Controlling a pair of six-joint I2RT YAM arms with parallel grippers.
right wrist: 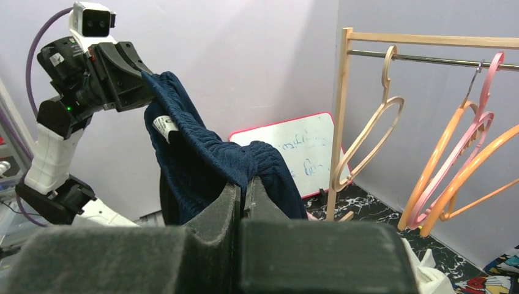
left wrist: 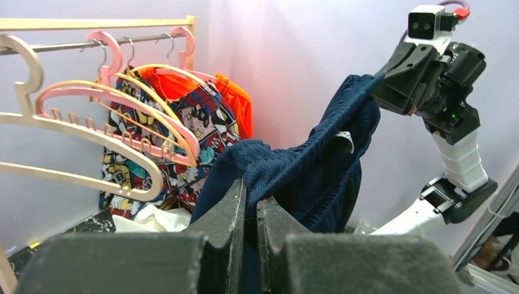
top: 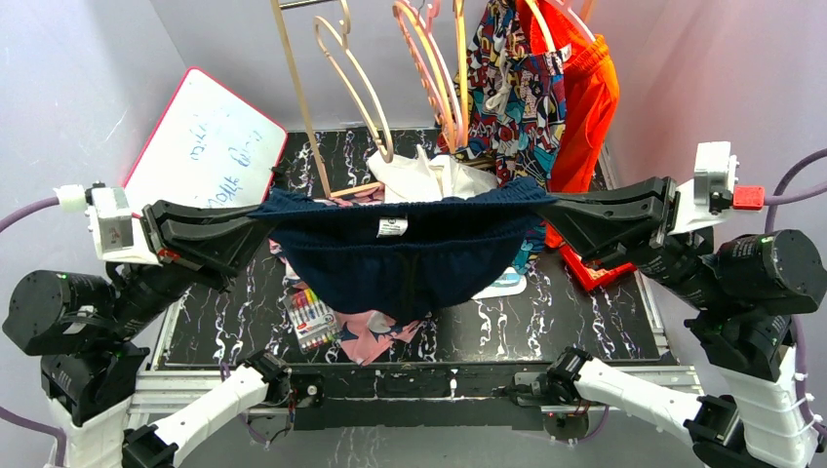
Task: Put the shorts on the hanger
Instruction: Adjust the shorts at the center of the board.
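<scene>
The waistband by the white cloth [top: 430, 180] [left wrist: 153, 220] comes down next as my left gripper tilts down and lowers toward my right gripper. The shorts hang stretched above the table.
The navy shorts [top: 400, 263] hang stretched by the waistband between both grippers, above the black marbled table [top: 585, 322], white label facing up. My left gripper [top: 261, 210] is shut on the waistband's left end, fabric pinched between its fingers [left wrist: 251, 190]. Shut on the right end is my right gripper [top: 546, 203], where the cloth [right wrist: 196, 159] bunches at the tips [right wrist: 243, 182]. The orange-tan hanger [top: 460, 78] hangs on the rail behind the shorts, among other hangers; it also shows in the right wrist view [right wrist: 450, 138].
A wooden rack [top: 297, 97] at the back carries beige hangers [top: 351, 78], a pink hanger [top: 419, 58], comic-print shorts [top: 512, 88] and orange shorts [top: 590, 97]. A whiteboard [top: 210, 146] leans at back left. White cloth [top: 429, 175], a marker pack [top: 310, 317] and pink cloth [top: 375, 336] lie below.
</scene>
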